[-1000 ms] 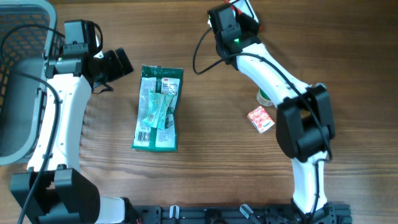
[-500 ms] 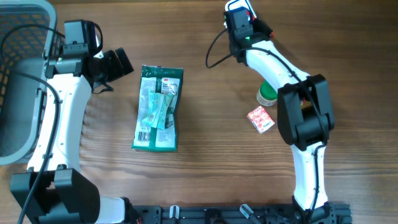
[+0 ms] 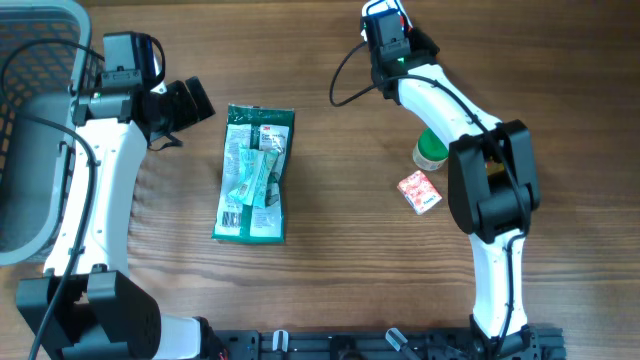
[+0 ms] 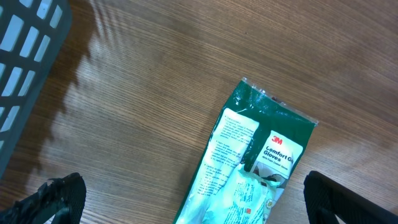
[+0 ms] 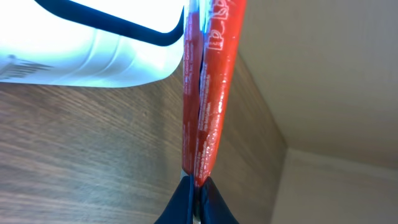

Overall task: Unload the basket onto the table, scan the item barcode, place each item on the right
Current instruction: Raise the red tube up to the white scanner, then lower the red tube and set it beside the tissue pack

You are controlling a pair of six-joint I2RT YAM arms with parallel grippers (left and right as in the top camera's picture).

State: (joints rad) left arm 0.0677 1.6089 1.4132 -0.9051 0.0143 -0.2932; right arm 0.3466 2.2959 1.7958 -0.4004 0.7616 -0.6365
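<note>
The thin red packet [image 3: 408, 17] stands at the white device, so my right gripper moves back and down beside the green-lidded jar next to release the packet.
My right gripper [image 3: 393, 30] is at the far edge of the table, shut on a thin red packet [image 5: 205, 93] that it holds edge-on. The red packet [image 3: 408, 17] stands right beside a white device with a black line [image 5: 93, 46]; the packet's white lettering shows. My left gripper [image 3: 190, 103] hovers open at the left, nothing between its fingers. A green 3M glove pack [image 3: 255, 175] lies flat on the table to its right. In the left wrist view the glove pack [image 4: 255, 155] lies under the wide-open left gripper [image 4: 199, 205].
A grey plastic basket [image 3: 30, 100] fills the far left, and its grid wall [image 4: 25, 56] shows in the left wrist view. A green-lidded jar [image 3: 430, 153] and a small red-and-white packet [image 3: 420, 192] sit on the right, close to the right arm.
The right gripper carried the red packet rightward and toward the far edge, then settled. The left arm and the glove pack have not moved.
</note>
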